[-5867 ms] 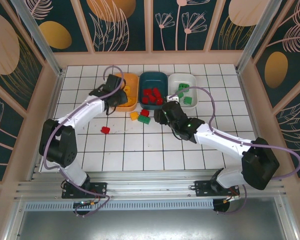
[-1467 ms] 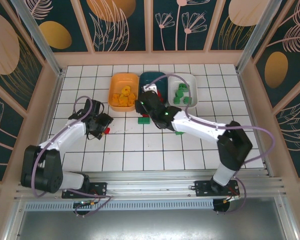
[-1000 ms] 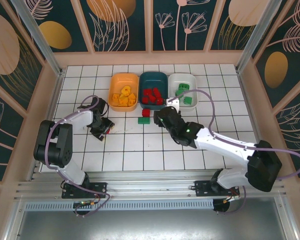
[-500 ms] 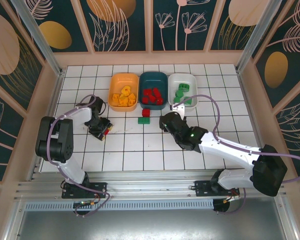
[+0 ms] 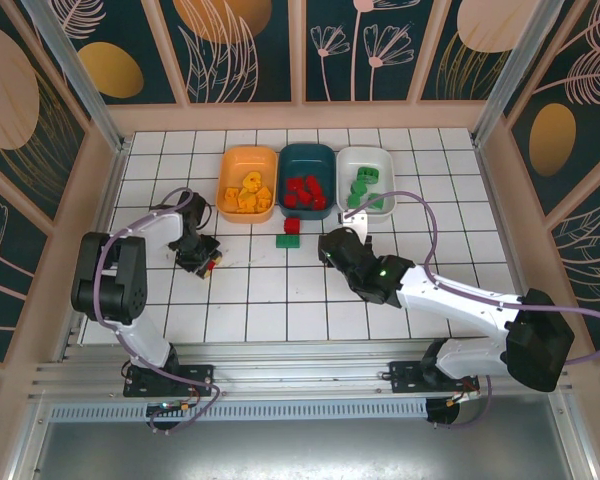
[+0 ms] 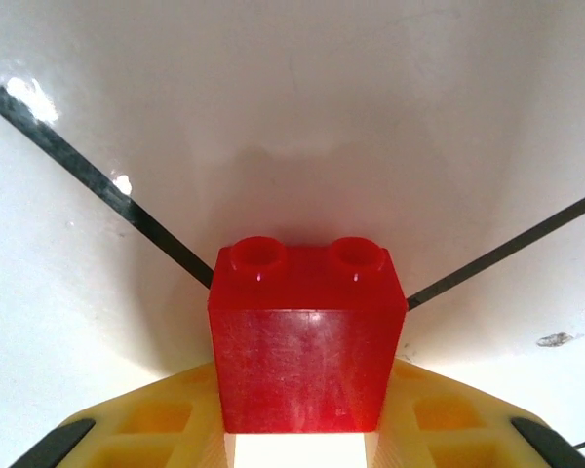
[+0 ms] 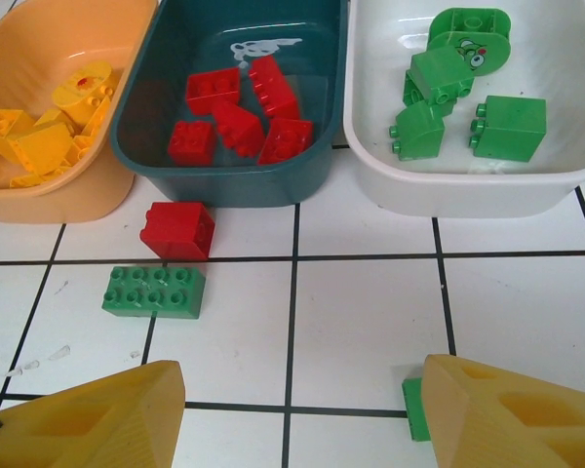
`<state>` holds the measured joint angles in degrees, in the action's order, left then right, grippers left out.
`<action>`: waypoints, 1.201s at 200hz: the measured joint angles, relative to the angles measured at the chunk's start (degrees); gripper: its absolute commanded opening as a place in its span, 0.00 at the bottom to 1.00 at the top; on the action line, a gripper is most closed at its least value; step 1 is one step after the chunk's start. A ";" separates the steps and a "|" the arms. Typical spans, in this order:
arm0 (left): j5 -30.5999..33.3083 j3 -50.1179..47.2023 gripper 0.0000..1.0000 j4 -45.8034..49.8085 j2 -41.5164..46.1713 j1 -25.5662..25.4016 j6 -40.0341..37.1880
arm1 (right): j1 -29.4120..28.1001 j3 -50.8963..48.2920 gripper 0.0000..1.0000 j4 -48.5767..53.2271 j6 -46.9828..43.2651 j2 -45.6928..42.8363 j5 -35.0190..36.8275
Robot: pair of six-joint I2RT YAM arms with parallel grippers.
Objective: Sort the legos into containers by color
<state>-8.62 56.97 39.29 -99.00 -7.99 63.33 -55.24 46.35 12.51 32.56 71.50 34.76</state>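
Note:
The red legos of the teal bowl (image 5: 306, 180) lie outward of my left gripper, so next it will lift outward, over the orange bowl, and release the red lego above the teal bowl.
My left gripper (image 5: 206, 262) is low on the left of the table, shut on a red lego (image 6: 307, 341) that sits on the tiles, its yellow fingers (image 6: 156, 424) against both sides. My right gripper (image 7: 302, 375) hangs open and empty over the tiles in front of the containers. Ahead of it lie a loose red lego (image 7: 178, 230) and a long green lego (image 7: 154, 291). Another green lego (image 7: 414, 408) peeks from behind its right finger. The orange bowl (image 7: 78, 210) holds yellow legos, the teal bowl (image 7: 224, 185) red ones, the white bowl (image 7: 448, 195) green ones.
The three bowls stand side by side at the back of the white tiled table (image 5: 260, 300). Wooden walls and metal posts (image 5: 90, 90) close in the sides. The right arm (image 5: 450, 295) stretches across the near right tiles.
The left gripper's fingers have closed in on the red lego. The right gripper has drawn back a little from the bowls and stays open.

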 measured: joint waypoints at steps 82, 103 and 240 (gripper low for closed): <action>7.89 3.39 0.24 -6.49 3.39 -6.29 -1.25 | 0.42 0.00 0.66 0.94 -0.07 0.00 1.97; 8.72 13.09 0.24 -6.64 0.46 -11.67 -1.66 | 1.11 -0.02 0.66 1.46 -0.07 -0.04 2.56; 6.49 62.42 0.65 -4.85 -34.07 -21.97 -15.43 | 3.50 -4.50 0.72 6.03 3.80 -5.99 2.73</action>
<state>-2.13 119.39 34.44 -133.08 -29.95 47.90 -51.75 41.85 18.55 36.36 65.52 37.50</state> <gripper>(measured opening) 0.599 0.710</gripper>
